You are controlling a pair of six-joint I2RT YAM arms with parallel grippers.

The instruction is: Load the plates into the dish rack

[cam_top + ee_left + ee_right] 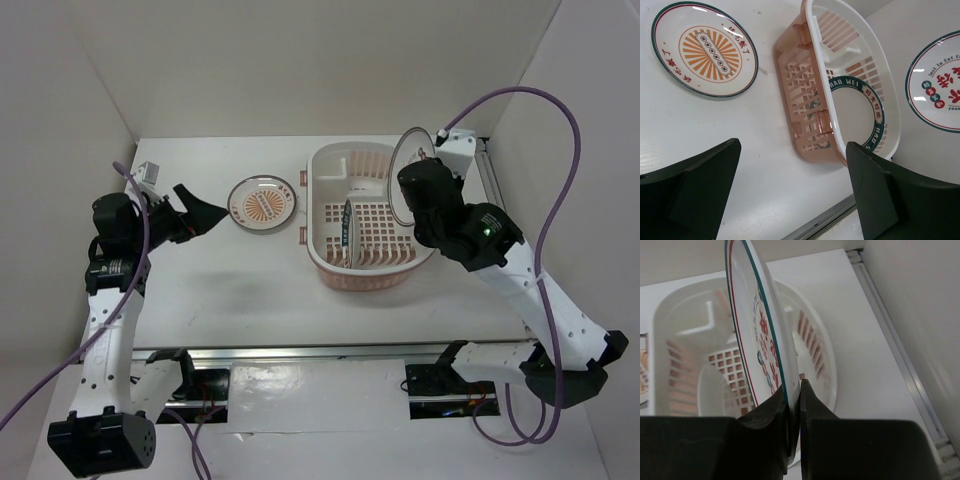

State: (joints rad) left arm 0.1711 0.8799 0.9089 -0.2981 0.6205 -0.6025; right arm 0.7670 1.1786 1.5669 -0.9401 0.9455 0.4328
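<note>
The right gripper moves over, lowers and releases next, since the free bottom of the rack beside the teal-rimmed plate (739, 392) lies below it and to its left in the top view.
The pale pink-and-white dish rack (366, 274) stands at the table's middle right. A teal-rimmed plate (347, 232) stands on edge inside it and also shows in the left wrist view (875, 117). A plate with an orange sunburst pattern (262, 203) lies flat on the table left of the rack, seen too in the left wrist view (705, 48). My right gripper (408, 195) is shut on the rim of a third plate with red lettering (757, 325), holding it upright over the rack's right half (685, 365). My left gripper (210, 215) is open and empty, left of the sunburst plate.
White walls enclose the table at the back and both sides. A metal rail (490, 180) runs along the right wall, another along the near edge (320, 352). The rack has a small handle (303, 178) on its left side.
</note>
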